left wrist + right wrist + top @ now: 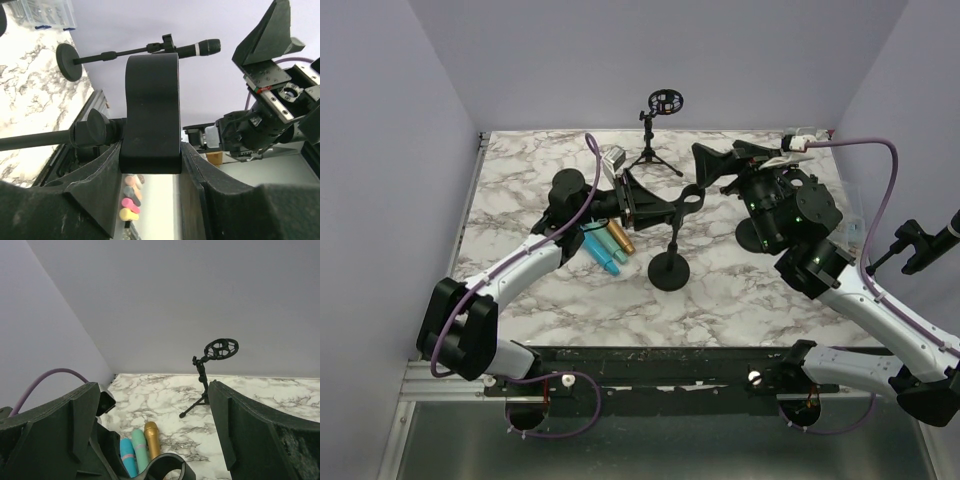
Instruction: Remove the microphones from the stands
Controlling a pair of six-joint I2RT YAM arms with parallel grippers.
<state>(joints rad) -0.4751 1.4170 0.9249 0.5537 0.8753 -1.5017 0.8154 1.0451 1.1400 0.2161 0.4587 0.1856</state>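
I should tilt my right gripper down and lower it onto the clip's free side below it, because my left gripper covers the clip's other side.
A black stand with a round base stands at mid table. Its C-shaped clip is empty, as the right wrist view shows. My left gripper is shut on that clip; in the left wrist view the clip sits squeezed between the fingers of the left gripper. My right gripper is open and empty just right of the clip and above it, which also shows in its wrist view. Gold, teal and blue microphones lie on the table left of the stand.
A tripod stand with an empty ring mount stands at the back edge. Another stand holding a black microphone is on the table at its right edge.
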